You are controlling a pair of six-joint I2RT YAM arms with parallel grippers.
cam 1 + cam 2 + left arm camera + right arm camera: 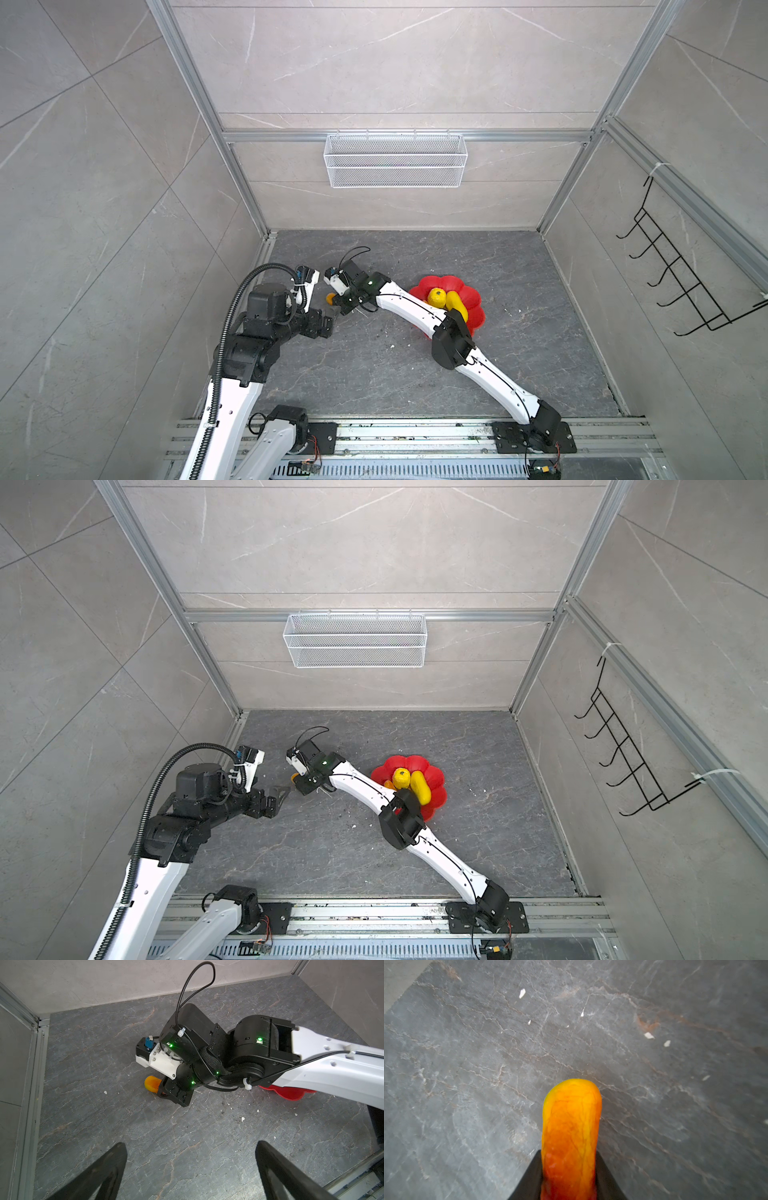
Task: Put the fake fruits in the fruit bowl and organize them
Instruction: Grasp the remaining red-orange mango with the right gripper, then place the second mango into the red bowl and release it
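Note:
My right gripper swings up and back over to the bowl's near side next and lowers to release the mango, since the other fruits already lie in the bowl.
My right gripper (569,1154) is shut on a red-orange-yellow oblong fruit (571,1118), whose rounded end sticks out past the fingers. In both top views that fruit (331,298) (294,777) sits low over the dark floor left of centre, and the left wrist view shows it (152,1084) too. The red flower-shaped fruit bowl (476,318) (415,762) lies to the right, partly under the right arm. It holds a round yellow fruit (436,296) and a long yellow fruit (458,308). My left gripper (191,1145) (328,322) is open and empty, just left of the right gripper.
A white wire-mesh basket (395,160) hangs on the back wall. A black hook rack (681,274) is on the right wall. Aluminium rails (415,434) run along the front edge. White crumbs (649,1035) dot the stone floor.

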